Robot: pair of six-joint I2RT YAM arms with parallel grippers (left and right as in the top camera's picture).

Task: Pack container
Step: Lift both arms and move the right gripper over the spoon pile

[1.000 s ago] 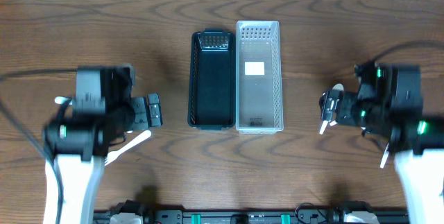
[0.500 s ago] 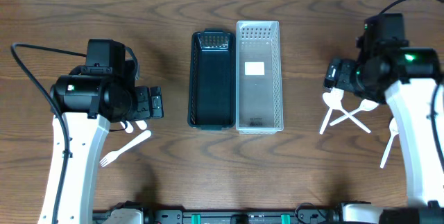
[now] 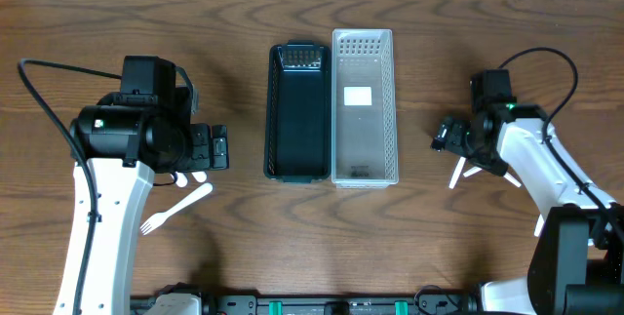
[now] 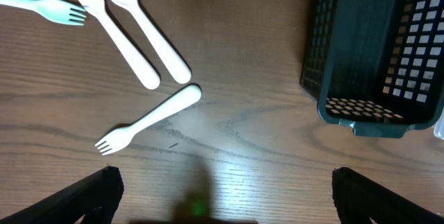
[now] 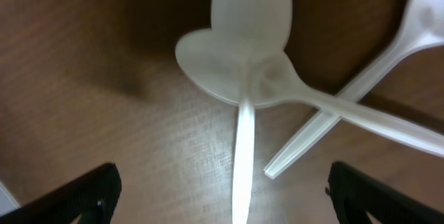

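I need to lower my right gripper onto the upper spoon's handle (image 5: 244,135) just behind the spoon's bowl and close, as the handle is below, between its open fingers.
A black mesh basket (image 3: 297,110) and a clear mesh basket (image 3: 364,105) stand side by side at the table's middle. My left gripper (image 3: 213,148) is open and empty, left of the black basket (image 4: 374,44). Its wrist view (image 4: 222,200) shows a white fork (image 4: 149,120) below it, with two more forks and a spoon (image 4: 149,40) beyond. My right gripper (image 3: 450,137) is open and low over crossed white spoons (image 3: 487,166). In the right wrist view (image 5: 225,196) one spoon's handle (image 5: 243,148) runs between the fingers, untouched.
A white fork (image 3: 175,208) lies in front of the left arm. Another white utensil (image 3: 542,219) lies at the far right by the right arm's base. Cables loop behind both arms.
The right arm has swung down and to the left, and its gripper now hangs low over the spoons. The left arm dipped slightly a second ago and has held still since.
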